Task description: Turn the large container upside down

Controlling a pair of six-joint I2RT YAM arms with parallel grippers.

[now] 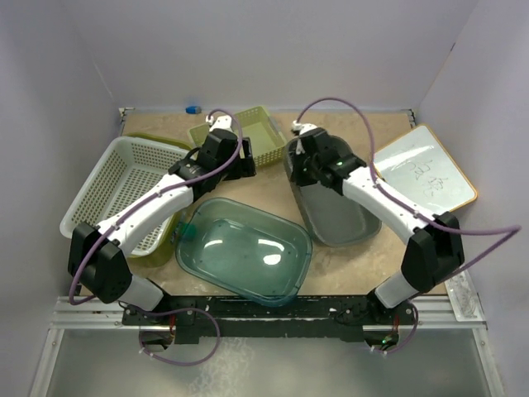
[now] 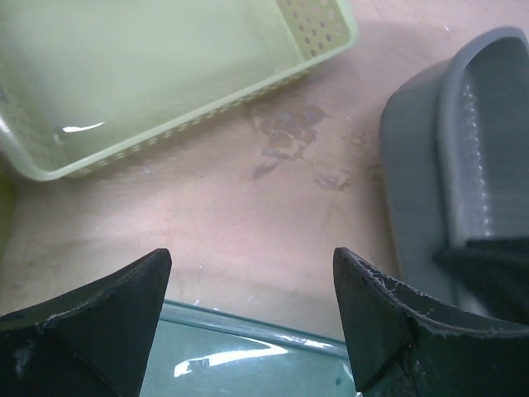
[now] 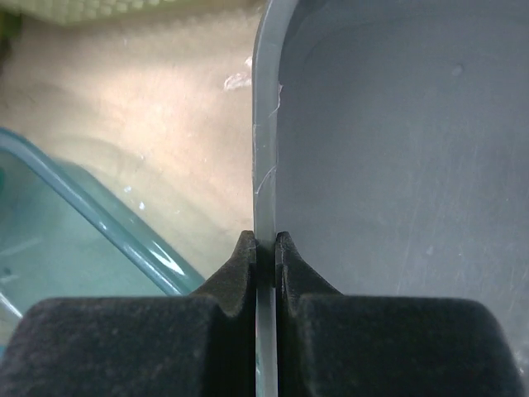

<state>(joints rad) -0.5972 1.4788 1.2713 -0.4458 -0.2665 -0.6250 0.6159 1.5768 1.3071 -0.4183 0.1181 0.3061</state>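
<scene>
My right gripper will next lift and turn the container's rim, then lower it by the white board and let go, because that board is to the gripper's right in the top view.
The grey container (image 1: 335, 211) lies right of centre, its opening facing up and to the right, and it looks tilted. My right gripper (image 1: 297, 164) is shut on its left rim; in the right wrist view the thin grey rim (image 3: 264, 165) is pinched between the fingers of the gripper (image 3: 264, 244). The container also shows in the left wrist view (image 2: 463, 149). My left gripper (image 1: 242, 164) is open and empty (image 2: 250, 265). It hovers above the far edge of the clear teal container (image 1: 244, 248).
A pale green perforated basket (image 1: 248, 136) stands at the back, just beyond both grippers. A white basket (image 1: 116, 186) sits on an olive tub (image 1: 163, 248) at the left. A white board (image 1: 426, 169) lies at the right. Walls enclose the table.
</scene>
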